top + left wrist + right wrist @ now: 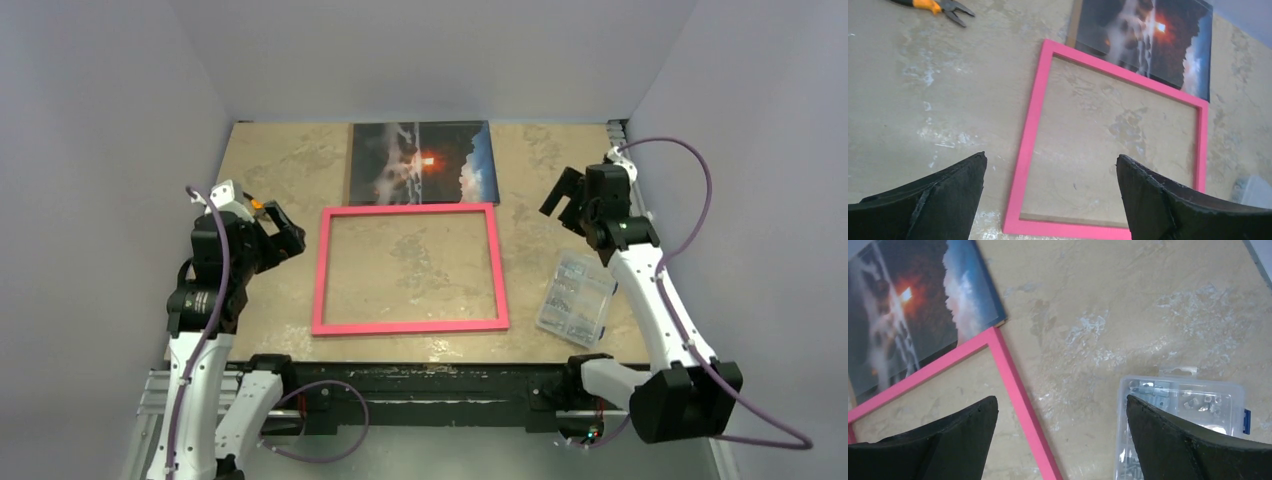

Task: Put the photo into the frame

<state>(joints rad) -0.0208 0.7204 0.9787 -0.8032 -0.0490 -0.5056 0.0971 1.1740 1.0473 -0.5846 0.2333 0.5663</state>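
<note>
I should next turn my right gripper, swing it back over the frame's side by the parts box, then lower it astride that side.
The photo (422, 162), a dark landscape with an orange sun, lies picture side up at the back middle of the table. It also shows in the left wrist view (1143, 45) and the right wrist view (908, 315). Just in front of it the pink frame (405, 325) lies flat, and the tabletop shows through it (1030, 135) (1008, 370). My left gripper (285, 232) (1051, 156) hovers open by the frame's left side. My right gripper (560, 198) (1061, 398) hovers open off the frame's far right corner. Neither holds anything.
A clear plastic parts box (577, 292) (1188, 400) sits right of the frame. Orange-handled pliers (935, 6) lie on the table to the left, beyond the left gripper. Grey walls close in the back and both sides of the tan table (290, 160).
</note>
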